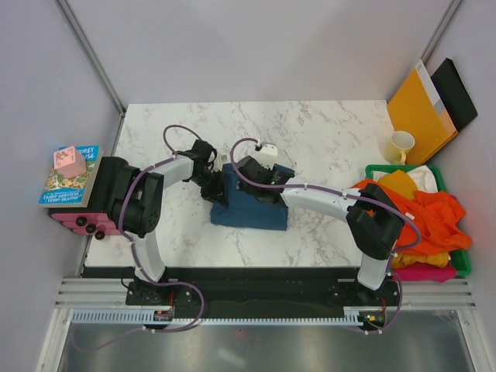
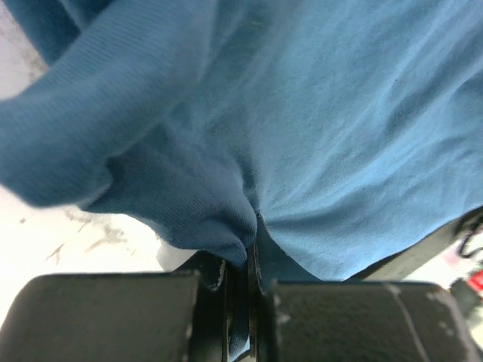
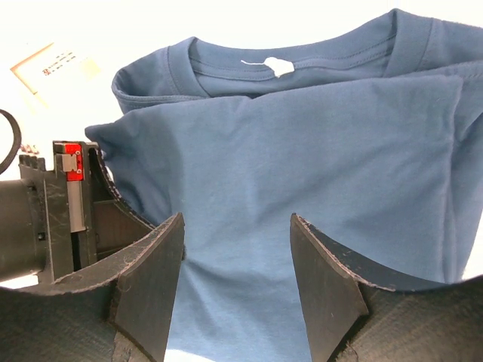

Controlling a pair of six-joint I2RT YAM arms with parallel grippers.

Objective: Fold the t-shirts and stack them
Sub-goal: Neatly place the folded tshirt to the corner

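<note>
My left gripper will move outward and to the left in the top view to release the t-shirt on the far corner of the table, which is bare.
A dark teal-blue t-shirt [image 1: 252, 208] lies partly folded in the middle of the marble table, its collar and white tag showing in the right wrist view [image 3: 302, 151]. My left gripper [image 1: 214, 188] is at its left edge, shut on a fold of the blue cloth [image 2: 253, 245]. My right gripper [image 1: 252, 177] hovers open over the shirt's far part, its jaws wide apart [image 3: 238, 226] with cloth below them. Orange [image 1: 434, 213], yellow [image 1: 399, 182] and pink [image 1: 422, 271] t-shirts lie heaped in a green basket [image 1: 385, 167] at the right.
A yellow mug [image 1: 401, 146], an orange envelope [image 1: 418, 108] and a black folder [image 1: 457, 93] stand at the back right. Books [image 1: 70, 182] with a pink object [image 1: 68, 160] on top sit on a pink box [image 1: 74, 219] at the table's left edge.
</note>
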